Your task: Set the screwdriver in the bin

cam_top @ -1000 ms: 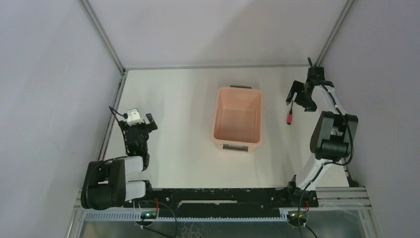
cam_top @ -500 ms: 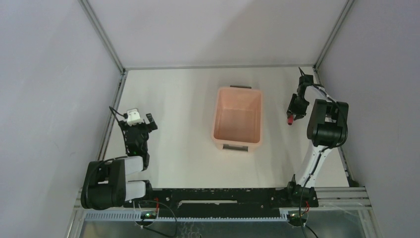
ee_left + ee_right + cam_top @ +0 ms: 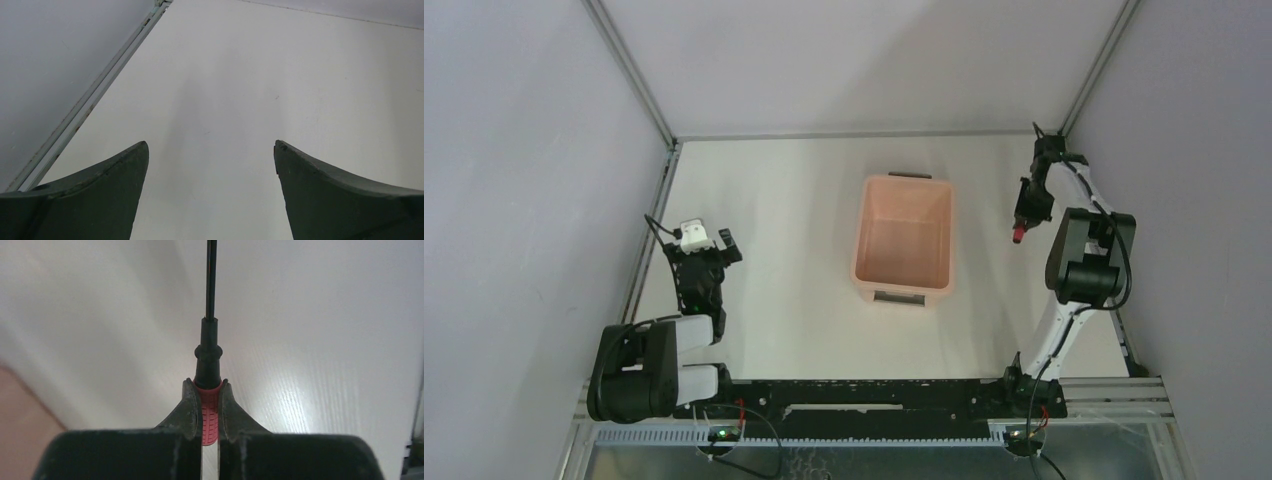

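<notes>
The screwdriver (image 3: 209, 412) is above bare table, so my right gripper must next carry it left in the top view and release it over the bin's empty bottom.
The screwdriver (image 3: 209, 412) has a red ribbed handle, a black collar and a thin dark shaft that points away from the right wrist camera. My right gripper (image 3: 206, 384) is shut on its red handle. From above, the right gripper (image 3: 1021, 225) sits at the far right of the table with the screwdriver's red end (image 3: 1018, 236) showing just below it. The pale pink bin (image 3: 903, 241) stands mid-table, to the left of that gripper and apart from it. My left gripper (image 3: 210, 145) hangs open over bare table at the near left, and shows from above as the left gripper (image 3: 702, 245).
A metal frame rail (image 3: 646, 235) runs along the table's left edge, close to the left arm. The enclosure's right wall (image 3: 1184, 200) stands just beyond the right arm. White table surface (image 3: 794, 230) lies between the left arm and the bin.
My right gripper came down over the screwdriver and closed on its red handle. It now holds the tool slightly further right and back than where it lay. The left arm stayed still.
</notes>
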